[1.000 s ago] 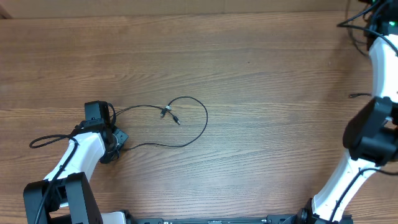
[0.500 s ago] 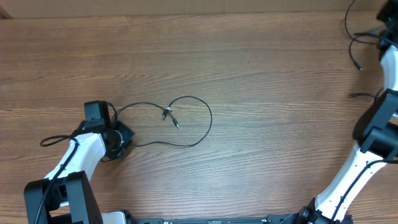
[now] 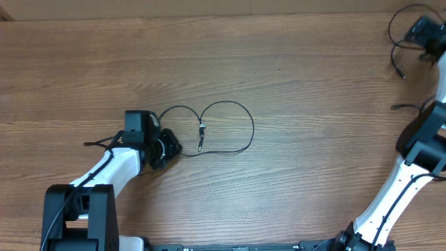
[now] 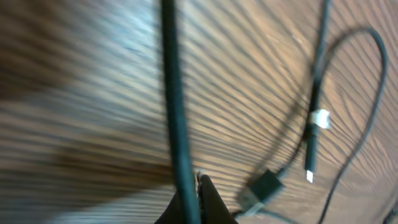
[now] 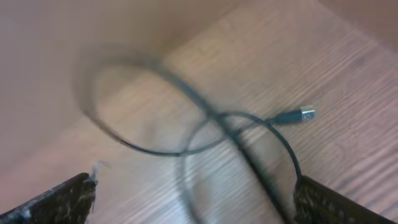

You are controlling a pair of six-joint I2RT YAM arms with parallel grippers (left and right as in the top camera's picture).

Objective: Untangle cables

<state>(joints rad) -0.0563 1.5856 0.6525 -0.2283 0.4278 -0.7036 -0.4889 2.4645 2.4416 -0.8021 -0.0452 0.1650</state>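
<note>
My left gripper carries the cable outward over the edge of its larger loop by the plugs next and releases it, since that loop lies to the right in the overhead view.
One thin black cable (image 3: 240, 109) lies in two loops at mid-table, its silver-tipped plug ends (image 3: 201, 129) meeting between the loops. My left gripper (image 3: 166, 148) is shut on this cable at the loops' left end. In the left wrist view the cable (image 4: 173, 99) runs up from the pinched fingers (image 4: 208, 199), with a plug (image 4: 265, 185) and a white tag (image 4: 321, 118) to the right. At the far right corner my right gripper (image 3: 422, 31) stands open above another looped cable (image 5: 205, 118) with a plug end (image 5: 300, 115). Nothing sits between its fingers (image 5: 65, 198).
A further short black cord (image 3: 404, 107) lies at the right edge beside the right arm (image 3: 418, 150). The table's far edge (image 3: 209, 15) runs just behind the right gripper. The left arm's own wire (image 3: 97, 143) trails to its left.
The left gripper has moved right, dragging the cable and reshaping its loops. The right gripper has opened wide and let go of the cable at the far right corner.
</note>
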